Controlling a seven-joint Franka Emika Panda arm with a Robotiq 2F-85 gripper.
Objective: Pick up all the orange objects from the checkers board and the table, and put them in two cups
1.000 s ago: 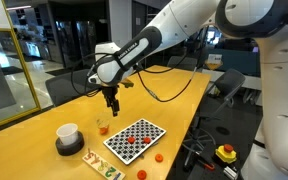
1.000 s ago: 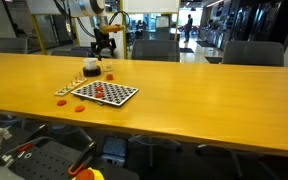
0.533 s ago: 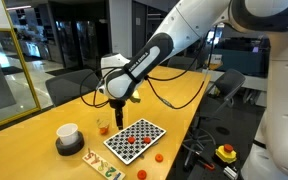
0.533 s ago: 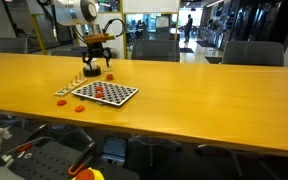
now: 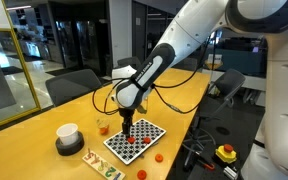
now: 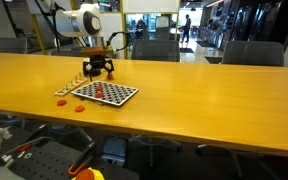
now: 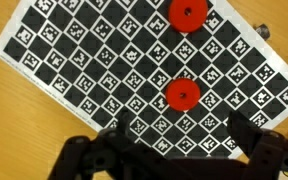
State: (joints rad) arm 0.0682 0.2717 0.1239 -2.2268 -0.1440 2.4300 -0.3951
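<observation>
My gripper should next go down open and move over the nearer round orange disc until its fingers are on both sides of the disc. The disc is still just ahead of my fingers.
The checkers board (image 5: pixel 142 133) lies on the yellow table, and it also shows in an exterior view (image 6: pixel 112 95). Several orange discs lie on it; the wrist view shows two, one near the top edge (image 7: pixel 188 14) and one (image 7: pixel 182 94) just ahead of my jaws. My gripper (image 5: pixel 127 127) hangs low over the board, open and empty. Its fingers (image 7: pixel 179 135) stand on either side below the nearer disc. A small clear cup (image 5: pixel 102 127) stands beside the board. A white cup (image 5: pixel 68 132) stands further off on a dark base.
Two loose orange pieces lie on the table (image 5: pixel 156 157) (image 5: pixel 141 174) near the board; others show in an exterior view (image 6: pixel 62 101) (image 6: pixel 81 106). A wooden strip with pegs lies in front. Office chairs (image 6: pixel 156 49) line the table's far side.
My arm has swung from above the small clear cup over to the checkers board and come down close to it. The gripper stays open.
</observation>
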